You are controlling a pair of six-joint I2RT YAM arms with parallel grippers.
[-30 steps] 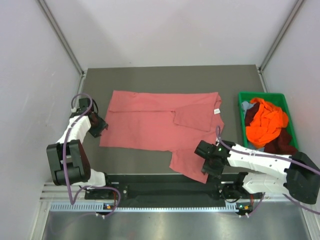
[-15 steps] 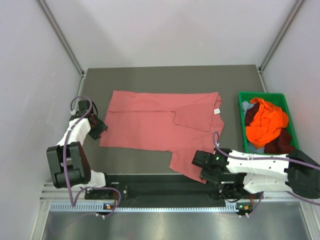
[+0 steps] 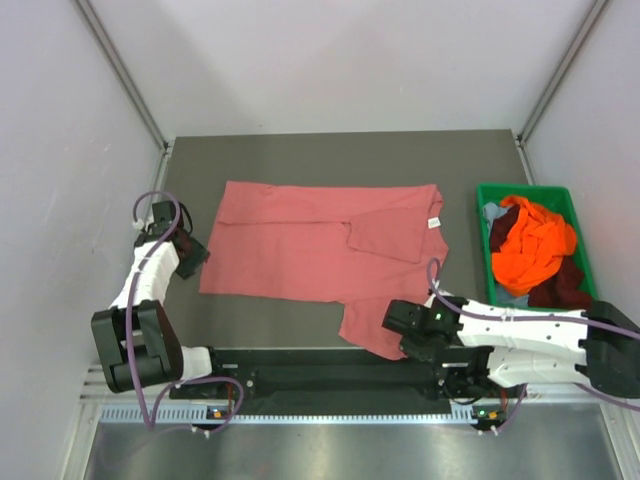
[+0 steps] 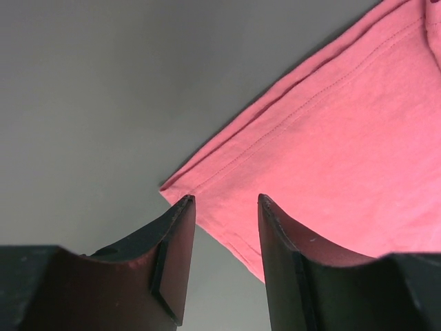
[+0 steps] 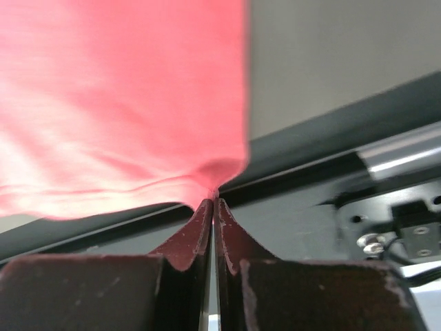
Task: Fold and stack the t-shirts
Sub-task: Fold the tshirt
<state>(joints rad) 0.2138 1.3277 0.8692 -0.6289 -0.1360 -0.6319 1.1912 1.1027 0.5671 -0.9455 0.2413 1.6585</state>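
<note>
The cloth lies flat on the table below the open fingers of my left gripper, so I will lower that gripper onto the salmon-pink t-shirt's near corner [image 4: 174,193] and close it there.
A salmon-pink t-shirt [image 3: 310,250] lies spread on the grey table, one sleeve folded over its middle. My right gripper [image 3: 398,328] is shut on the shirt's near right corner [image 5: 207,181], at the table's front edge. My left gripper [image 3: 195,252] is open and empty just above the shirt's left edge, by the near left corner [image 4: 180,187]; the corner lies just outside its fingertips [image 4: 183,204]. An orange t-shirt [image 3: 532,248], a dark maroon one [image 3: 562,285] and a bluish one [image 3: 492,211] lie bunched in the green bin.
The green plastic bin [image 3: 483,196] stands at the table's right edge. A black rail [image 3: 300,358] runs along the front edge, right under the right gripper. Grey walls close in the left, right and back sides.
My right gripper has closed on the shirt's near corner, which has hardly moved. My left gripper has shifted slightly toward the front and left above the shirt's left edge.
</note>
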